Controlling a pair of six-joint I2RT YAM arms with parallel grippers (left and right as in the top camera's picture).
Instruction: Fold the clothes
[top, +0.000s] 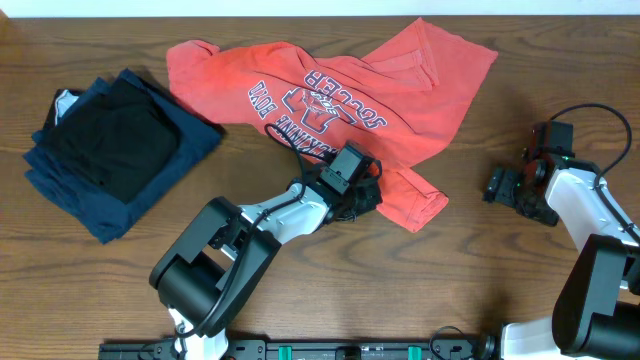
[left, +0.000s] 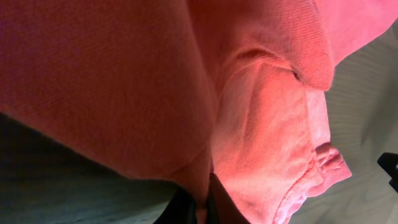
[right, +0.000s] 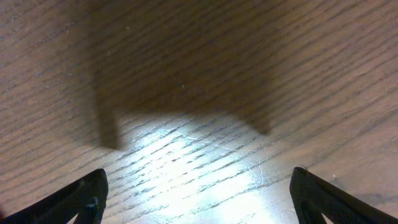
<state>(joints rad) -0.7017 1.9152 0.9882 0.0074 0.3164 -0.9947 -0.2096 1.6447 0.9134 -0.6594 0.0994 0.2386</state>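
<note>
The T-shirt's hemmed edge's corner (top: 490, 54) lies outward of my right gripper's open fingers, so my right gripper will next move gently outward and to the left in the overhead view onto it.
The coral-red T-shirt (top: 400, 80) lies crumpled at the table's far middle, its navy-and-white lettering (top: 320, 105) facing up. My left gripper (top: 362, 197) is shut on the T-shirt beside the sleeve near the front. The left wrist view shows red cloth (left: 267, 124) pinched between the dark fingers (left: 202, 208), with the hem seam (left: 311, 174) hanging to the right. My right gripper (top: 508, 190) is open and empty, low over bare wood right of the T-shirt; its two finger tips (right: 199, 199) stand wide apart in the right wrist view.
A stack of folded navy-blue garments (top: 170, 165) with a folded black garment (top: 110, 140) on top lies at the left. The wooden table (top: 480, 290) runs to the front edge, where a black rail (top: 350, 350) sits.
</note>
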